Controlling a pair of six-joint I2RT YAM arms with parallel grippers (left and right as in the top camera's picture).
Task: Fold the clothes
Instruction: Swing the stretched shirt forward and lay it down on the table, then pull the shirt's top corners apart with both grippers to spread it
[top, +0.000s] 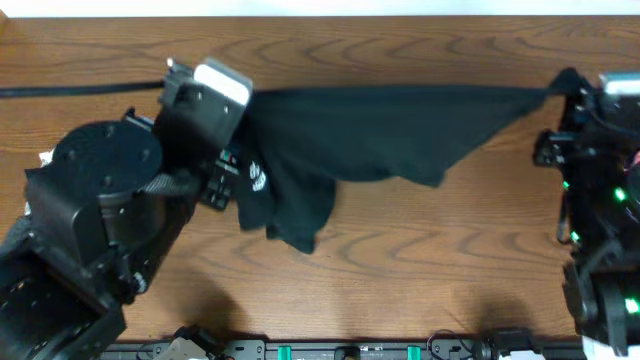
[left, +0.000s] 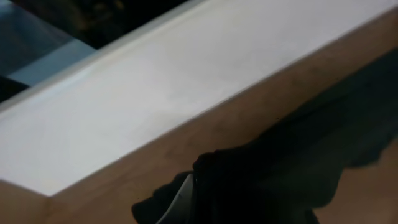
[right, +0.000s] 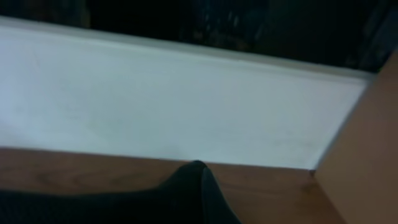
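The shirt hangs in the air, so the robot's left gripper should move down and outward and let go of the end of the shirt (top: 380, 130) on the far tabletop.
The black shirt (top: 380, 130) is stretched across the back of the wooden table, held taut along its top edge between both grippers, with a loose part hanging down at lower left showing small white lettering (top: 258, 180). My left gripper (top: 235, 110) is shut on the shirt's left end; black cloth (left: 280, 180) fills the lower left wrist view. My right gripper (top: 570, 85) is shut on the shirt's right corner (right: 193, 193). The fingertips themselves are hidden by the fabric. A bit of pink is in view beside the right arm, and a bit of whitish material behind the left arm.
The wooden table (top: 400, 270) runs under the shirt. A white wall or ledge (right: 155, 93) borders the table's far edge. A black cable (top: 70, 90) lies at the back left. The arm bases stand at the front left and right.
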